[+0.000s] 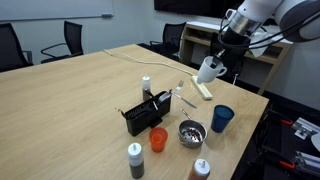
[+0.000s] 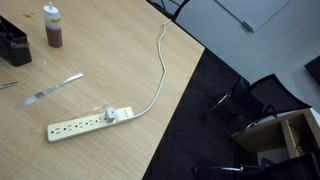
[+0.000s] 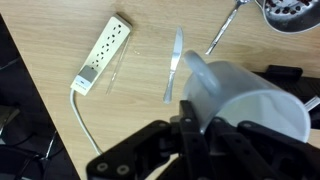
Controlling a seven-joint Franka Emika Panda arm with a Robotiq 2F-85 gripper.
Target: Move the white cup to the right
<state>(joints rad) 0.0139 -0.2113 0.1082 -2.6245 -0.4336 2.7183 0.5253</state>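
Note:
My gripper moves toward the dark blue cup [image 1: 222, 118] and down next, freeing the white cup on bare tabletop beside it, as that spot lies below my gripper.
The white cup [image 1: 208, 71] hangs in the air above the far right part of the table, held by my gripper [image 1: 216, 58]. In the wrist view the white cup [image 3: 250, 100] fills the lower right, tilted, with its opening showing. My gripper [image 3: 193, 118] is shut on the cup's rim, one finger inside and one outside. The cup is lifted clear of the table, above a white power strip [image 1: 204, 91]. The dark blue cup [image 1: 222, 118] and the smaller orange cup [image 1: 158, 139] stand on the table nearer the front.
A metal bowl [image 1: 191, 132], a black organizer box [image 1: 143, 116] and several bottles [image 1: 135, 158] stand at the table's front. The power strip [image 3: 104, 54], a knife [image 3: 174, 65] and a spoon [image 3: 225, 28] lie below the gripper. The table edge [image 2: 180, 100] drops to dark floor.

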